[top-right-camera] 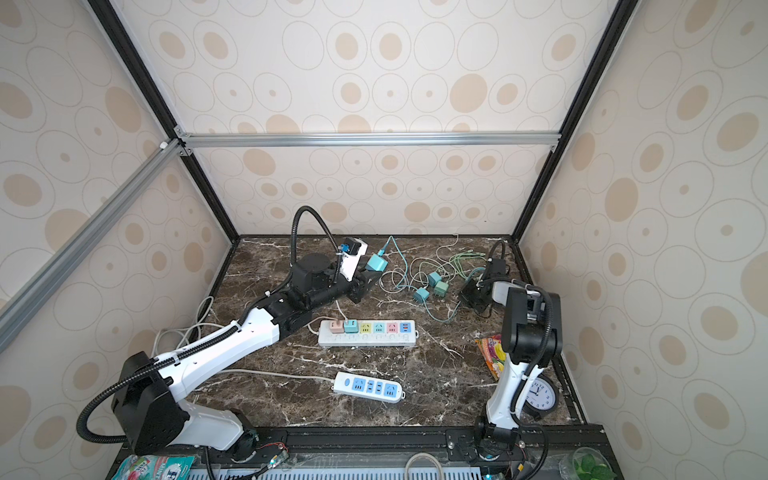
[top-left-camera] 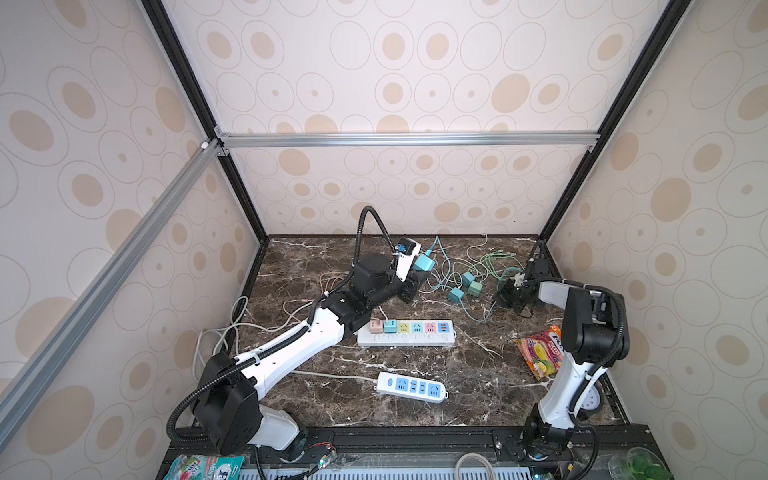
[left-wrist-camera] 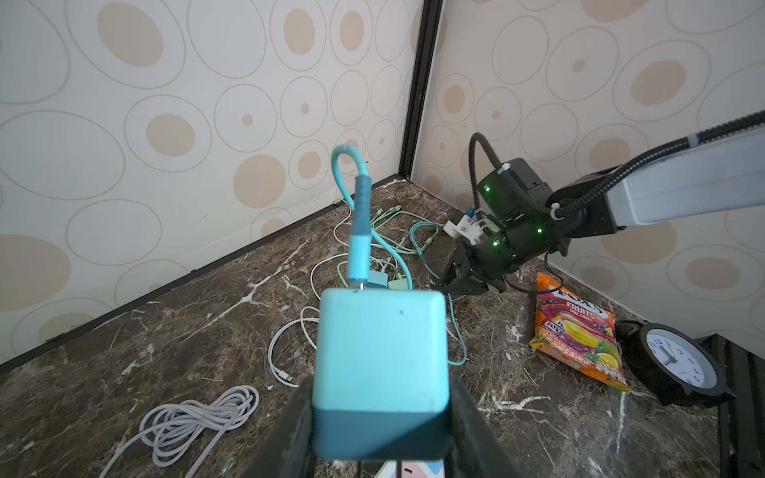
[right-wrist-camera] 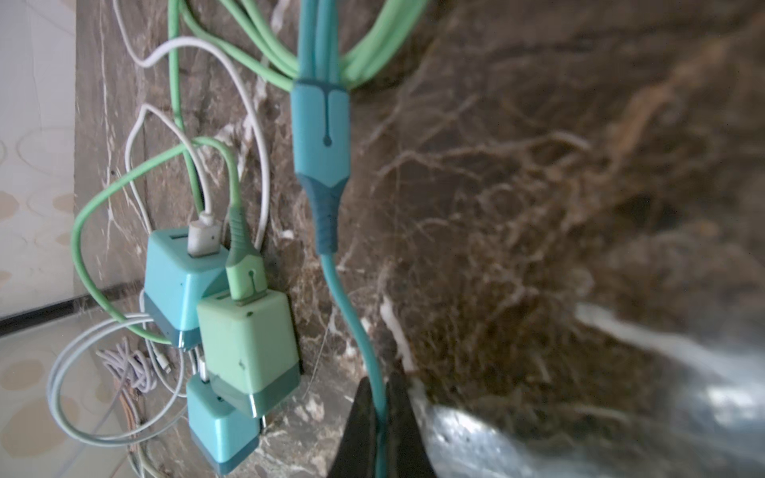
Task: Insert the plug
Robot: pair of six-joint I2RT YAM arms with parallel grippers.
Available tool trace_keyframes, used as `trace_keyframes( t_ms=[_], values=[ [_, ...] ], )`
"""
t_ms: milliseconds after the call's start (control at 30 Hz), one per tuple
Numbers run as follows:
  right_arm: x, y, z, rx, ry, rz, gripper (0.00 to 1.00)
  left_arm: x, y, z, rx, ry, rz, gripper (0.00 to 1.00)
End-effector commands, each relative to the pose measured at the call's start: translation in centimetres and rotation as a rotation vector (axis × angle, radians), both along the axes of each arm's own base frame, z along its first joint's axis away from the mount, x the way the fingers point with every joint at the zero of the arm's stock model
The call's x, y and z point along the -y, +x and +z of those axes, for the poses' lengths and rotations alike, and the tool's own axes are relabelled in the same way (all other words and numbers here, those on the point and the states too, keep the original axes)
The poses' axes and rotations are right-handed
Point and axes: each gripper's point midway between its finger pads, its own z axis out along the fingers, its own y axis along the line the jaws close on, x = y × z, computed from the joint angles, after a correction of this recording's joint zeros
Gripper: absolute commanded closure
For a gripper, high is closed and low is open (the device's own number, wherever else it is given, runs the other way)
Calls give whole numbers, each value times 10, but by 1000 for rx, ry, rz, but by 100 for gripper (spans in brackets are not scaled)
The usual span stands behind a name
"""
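Note:
The robot's right gripper will next lift the teal cable up and outward over the tangled cables and let go of it in the air, high above the table.
My left gripper [left-wrist-camera: 378,399] is shut on a teal cube plug [left-wrist-camera: 381,351], holding it by its sides above the marble table at the back centre [top-left-camera: 424,262]. A teal cable [left-wrist-camera: 358,231] leaves the plug's top face and loops down to the table. Further along, my right gripper [right-wrist-camera: 380,391] is shut on a teal cable [right-wrist-camera: 352,314], low over the table at the back right [top-left-camera: 505,295]. The white power strip with coloured sockets [top-left-camera: 405,332] lies in the middle, and two small plugs sit in its left sockets.
A second white and blue power strip [top-left-camera: 411,386] lies nearer the front. Three loose cube chargers [top-left-camera: 465,284] and tangled green and white cables [right-wrist-camera: 232,54] lie between the grippers. A candy bag [left-wrist-camera: 579,331] and a black clock [left-wrist-camera: 674,360] sit at the right edge.

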Motion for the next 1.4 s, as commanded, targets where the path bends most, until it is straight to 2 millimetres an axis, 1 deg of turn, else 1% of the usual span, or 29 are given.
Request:
trace_keyframes(
  t_ms=[0,100,233,333,400,533,667,833,933,1033,1133,1167,1233,1267,1300,1367],
  values=[
    [11,5,62,144,-73,-41,100,-9,1,19,40,-11,26,100],
    [14,3,108,252,-86,-82,100,-8,2,21,44,-13,29,100],
    [26,-2,169,405,-146,-157,100,-7,-1,34,64,-54,18,100],
    [36,-10,209,510,-201,-213,100,-9,-3,46,90,-83,17,100],
    [41,-15,232,571,-233,-236,100,-8,-4,50,95,-85,10,100],
    [41,-22,268,649,-267,-231,100,-12,-3,52,92,-76,25,100],
    [31,-24,284,691,-231,-193,100,-21,1,54,81,-73,68,100],
    [-8,-16,299,753,-125,-34,100,-27,-1,63,67,-77,78,100],
    [-40,-7,311,790,-119,69,100,-40,5,71,49,-85,135,100],
    [-86,6,322,834,-133,200,100,-62,15,74,28,-78,241,100],
    [-133,24,327,868,-129,311,100,-88,27,74,19,-66,349,100],
    [-146,30,329,884,-124,328,100,-95,30,75,9,-74,368,100],
    [-179,45,333,933,-101,378,100,-106,34,79,-11,-101,377,100],
    [-191,51,335,948,-95,396,100,-110,35,81,-13,-110,386,100],
    [-203,60,336,955,-91,415,100,-115,36,83,-10,-114,402,100],
    [-235,73,335,966,-70,457,100,-128,41,84,-4,-114,449,100]
  ],
)
